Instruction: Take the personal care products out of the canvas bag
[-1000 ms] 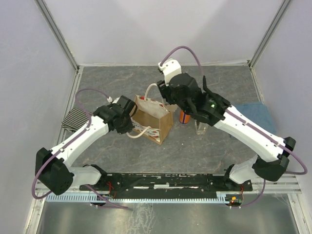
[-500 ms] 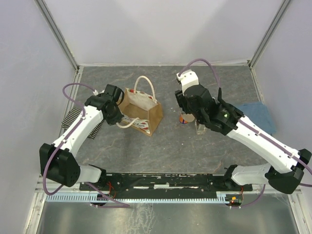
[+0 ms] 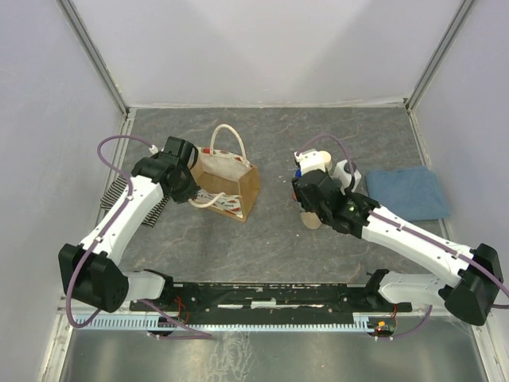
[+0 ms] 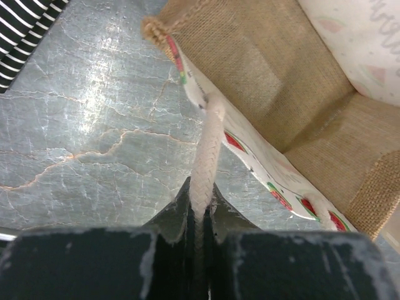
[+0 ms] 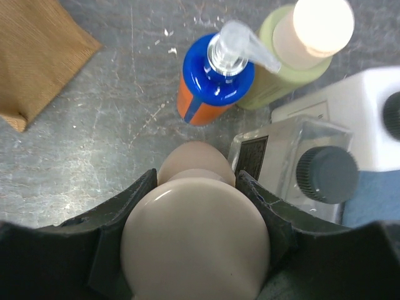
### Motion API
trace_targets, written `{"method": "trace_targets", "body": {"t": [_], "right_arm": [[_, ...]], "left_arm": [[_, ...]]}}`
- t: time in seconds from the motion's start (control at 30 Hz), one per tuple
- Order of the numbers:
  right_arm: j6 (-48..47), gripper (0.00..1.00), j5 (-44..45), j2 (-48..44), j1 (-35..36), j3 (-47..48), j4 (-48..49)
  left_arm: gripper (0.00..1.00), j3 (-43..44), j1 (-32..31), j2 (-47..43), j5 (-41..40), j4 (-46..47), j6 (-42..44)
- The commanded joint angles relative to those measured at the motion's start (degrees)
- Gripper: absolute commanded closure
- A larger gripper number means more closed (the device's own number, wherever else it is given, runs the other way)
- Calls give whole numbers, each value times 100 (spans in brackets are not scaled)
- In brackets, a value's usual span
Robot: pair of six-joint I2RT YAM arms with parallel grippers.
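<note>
My right gripper should lower toward the bag point(image 3: 229, 183) and stand the tan bottle point(image 5: 197, 240) on the tabletop by the pump bottle, because the clear bottle sits close.
The canvas bag point(image 3: 229, 183) stands left of centre, its open mouth facing up. My left gripper point(image 3: 193, 193) is shut on its cream rope handle point(image 4: 207, 144), just off the printed side panel point(image 4: 250, 156). My right gripper point(image 5: 197, 181) is shut on a tan bottle point(image 5: 197, 240), held upright and low over the table point(image 3: 312, 218). Just beyond it stand a blue-and-orange pump bottle point(image 5: 212, 81), a pale yellow-green bottle with a cream cap point(image 5: 297, 53) and a clear bottle with a black cap point(image 5: 312, 165). I can see inside the bag's bottom.
A folded blue cloth point(image 3: 402, 193) lies right of the bottles. A black-and-white striped cloth point(image 3: 119, 193) lies by the left wall. A white boxy bottle point(image 5: 369, 115) stands beside the clear one. Walls close in the table on three sides.
The right arm has carried the tan bottle from above the bag rightward and down beside the other bottles. The left arm has pulled the bag leftward by its handle.
</note>
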Motion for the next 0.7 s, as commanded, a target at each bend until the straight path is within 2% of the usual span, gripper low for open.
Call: {"method": "trace_targets", "body": {"t": [0.0, 0.43, 0.67], "right_arm": [[392, 75, 100, -223, -121, -188, 1336], [500, 74, 0, 379, -237, -284, 1689], [526, 54, 182, 504, -256, -247, 1646]], "left_arm": [[97, 8, 30, -283, 54, 93, 108], [97, -26, 31, -364, 78, 84, 117], [97, -114, 35, -578, -48, 127, 69]]}}
